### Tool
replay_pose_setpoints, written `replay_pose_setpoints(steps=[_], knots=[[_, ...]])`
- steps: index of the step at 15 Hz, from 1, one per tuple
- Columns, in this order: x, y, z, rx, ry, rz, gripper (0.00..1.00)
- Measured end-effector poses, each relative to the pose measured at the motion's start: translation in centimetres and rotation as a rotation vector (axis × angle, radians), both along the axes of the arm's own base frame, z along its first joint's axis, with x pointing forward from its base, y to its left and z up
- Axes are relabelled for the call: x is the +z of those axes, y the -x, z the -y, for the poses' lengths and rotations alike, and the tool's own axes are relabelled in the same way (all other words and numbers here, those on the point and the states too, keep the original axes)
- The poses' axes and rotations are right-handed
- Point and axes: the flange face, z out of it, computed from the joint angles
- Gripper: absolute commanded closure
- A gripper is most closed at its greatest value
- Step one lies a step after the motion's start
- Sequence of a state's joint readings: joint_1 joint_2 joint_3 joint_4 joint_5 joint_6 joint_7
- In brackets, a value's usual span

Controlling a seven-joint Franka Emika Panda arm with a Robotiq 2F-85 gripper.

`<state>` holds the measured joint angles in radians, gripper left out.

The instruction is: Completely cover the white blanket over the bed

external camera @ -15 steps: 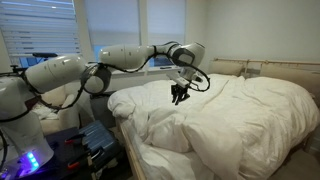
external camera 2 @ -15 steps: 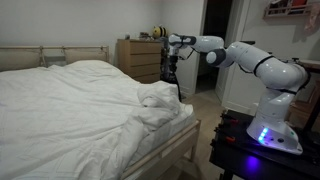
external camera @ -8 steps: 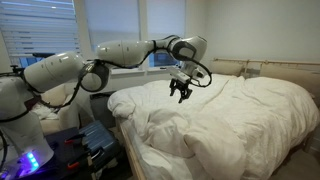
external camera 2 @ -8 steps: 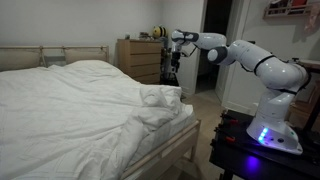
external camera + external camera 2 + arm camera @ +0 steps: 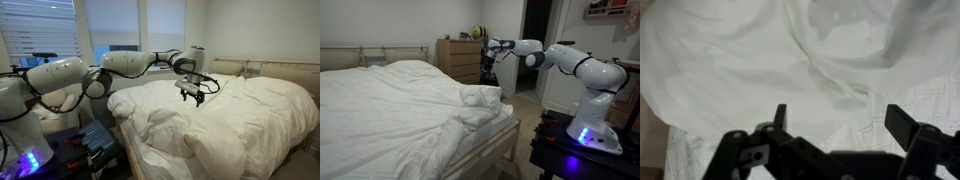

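Observation:
My gripper needs to lower to the blanket's wrinkled edge first, then close on a fold to cover the bare quilted sheet.
The white blanket (image 5: 245,110) lies puffy and wrinkled over most of the bed (image 5: 272,68), bunched into a fold near the foot corner (image 5: 480,100). My gripper (image 5: 193,93) hangs just above the blanket's edge on the dresser side, and it also shows beside the bed's far corner (image 5: 489,72). In the wrist view the gripper (image 5: 843,118) is open, its fingers (image 5: 780,115) spread wide with nothing between them. Below them lies the blanket (image 5: 740,50), with a strip of quilted mattress sheet (image 5: 930,95) bare beside it.
A wooden dresser (image 5: 460,58) stands against the wall behind the gripper, next to a dark doorway (image 5: 535,35). A cream armchair (image 5: 62,97) sits under the window behind the arm. The robot's base (image 5: 592,130) is at the bed's foot. Blue items (image 5: 97,135) lie by the bed frame.
The jaws have gone from nearly shut to wide open. The hand has turned and shifted slightly toward the headboard, and the blanket lies free beneath it.

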<state>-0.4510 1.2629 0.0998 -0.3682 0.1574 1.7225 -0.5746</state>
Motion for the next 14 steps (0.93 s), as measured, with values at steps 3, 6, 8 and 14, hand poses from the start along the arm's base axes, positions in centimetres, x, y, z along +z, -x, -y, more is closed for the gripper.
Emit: replay_pose_setpoints(steps=[3, 6, 8, 14], knots=[[-4.1, -1.8, -1.9, 0.013, 0.013, 0.062, 0.0], [-7.7, -3.2, -4.6, 0.029, 0.004, 0.092, 0.0], [-9.6, -3.6, -6.6, 0.047, -0.016, 0.085, 0.0], [-13.3, -4.1, -10.8, 0.098, -0.064, 0.034, 0.0]])
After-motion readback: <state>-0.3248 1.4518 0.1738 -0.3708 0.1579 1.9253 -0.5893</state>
